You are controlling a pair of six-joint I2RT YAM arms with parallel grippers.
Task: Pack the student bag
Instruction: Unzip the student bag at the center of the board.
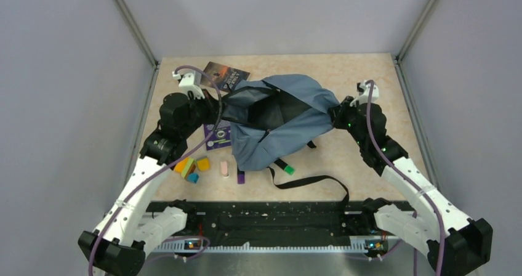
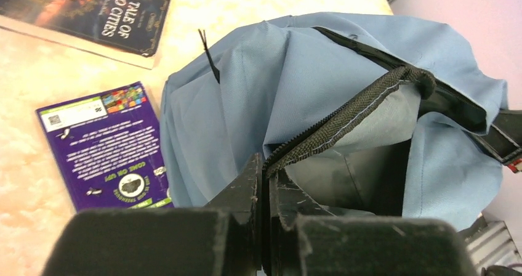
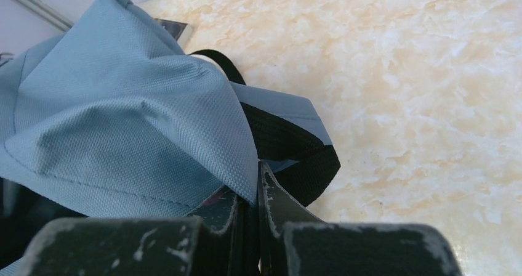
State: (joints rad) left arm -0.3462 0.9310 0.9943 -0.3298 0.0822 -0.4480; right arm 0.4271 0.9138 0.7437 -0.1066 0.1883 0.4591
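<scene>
My left gripper raises the bag's black zipper edge toward the bag's dark opening (image 1: 272, 110) (image 2: 364, 176) next, then releases it, since the bag's opening is stretched long between both grippers.
The student bag (image 1: 289, 125) is a slate-blue fabric backpack lying in the middle of the table, its main zipper gaping onto a dark inside (image 1: 271, 109). My left gripper (image 1: 220, 108) is shut on the bag's left zipper edge (image 2: 345, 125), and the black zipper tape runs out from between its fingers. At the bag's right end my right gripper (image 1: 337, 114) is shut on a fold of the blue fabric (image 3: 154, 134), beside a black strap (image 3: 295, 146). The bag hangs stretched between both grippers.
A dark novel (image 1: 226, 76) lies at the back left, a purple booklet (image 1: 217, 134) beside the bag's left side. Coloured blocks (image 1: 192, 166), a pink eraser (image 1: 224, 168) and a purple marker (image 1: 240, 177) lie in front, near a black strap loop (image 1: 314, 183).
</scene>
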